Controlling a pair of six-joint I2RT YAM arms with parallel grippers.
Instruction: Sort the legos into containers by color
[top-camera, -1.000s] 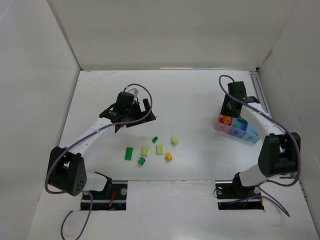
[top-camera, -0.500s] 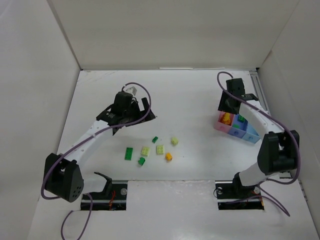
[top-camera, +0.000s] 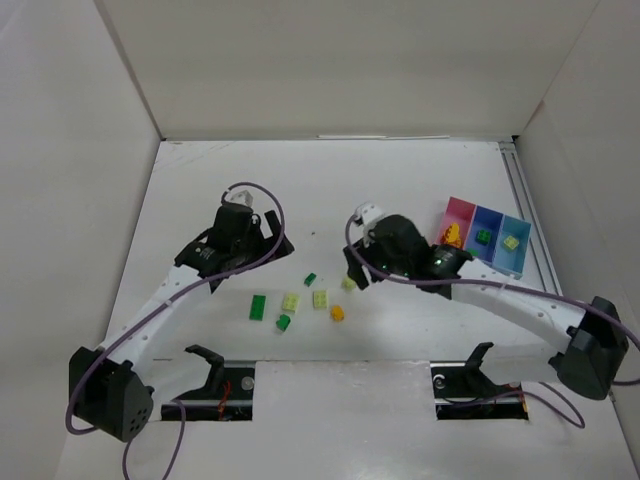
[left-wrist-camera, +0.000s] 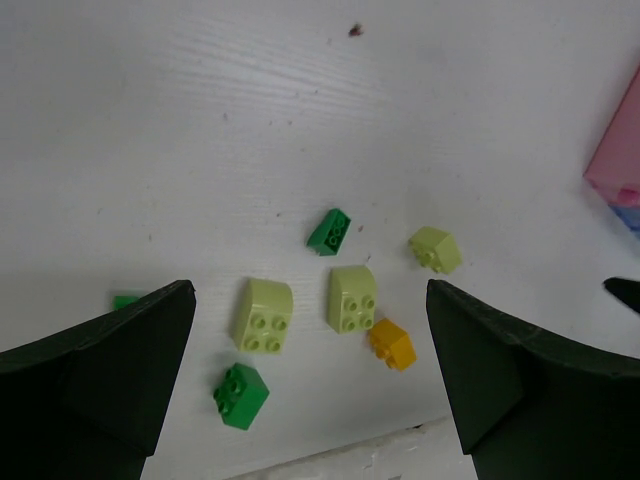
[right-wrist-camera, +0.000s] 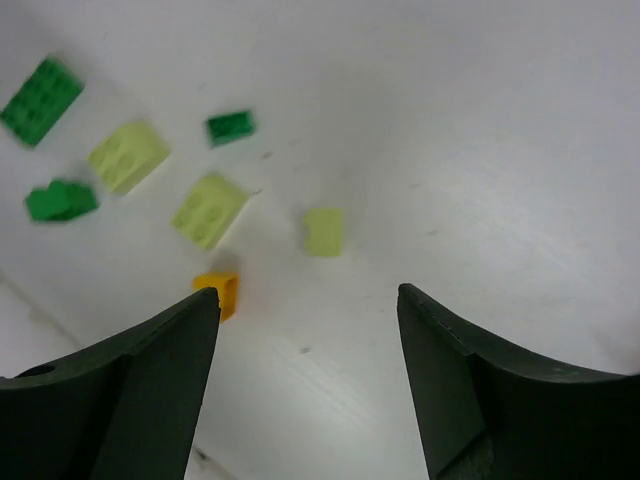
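I will next move my right gripper down and back, past the pale brick, until it gets to the orange-yellow lego (top-camera: 337, 313) (right-wrist-camera: 218, 293).
Several legos lie loose mid-table: a flat dark green one (top-camera: 258, 306), two pale yellow-green ones (top-camera: 291, 301) (top-camera: 320, 298), an orange-yellow one (top-camera: 338, 313), dark green ones (top-camera: 283, 322) (top-camera: 310, 279), and a small pale one (top-camera: 348, 283). The containers stand at the right: pink (top-camera: 460, 212) holding orange-yellow pieces, dark blue (top-camera: 490, 222) holding a green brick, light blue (top-camera: 516, 232) holding a pale brick. My left gripper (top-camera: 268, 243) (left-wrist-camera: 308, 320) is open and empty behind the bricks. My right gripper (top-camera: 356, 272) (right-wrist-camera: 308, 300) is open and empty, high above the table.
White walls close in the table at the back and both sides. A metal rail (top-camera: 522, 190) runs along the right edge behind the containers. The pink container's corner (left-wrist-camera: 615, 160) shows in the left wrist view. A raised front ledge (top-camera: 340, 375) lies near the arm bases.
My right arm has swung from over the containers leftward to the loose bricks mid-table. The containers are now uncovered. My left arm has drawn slightly left and nearer.
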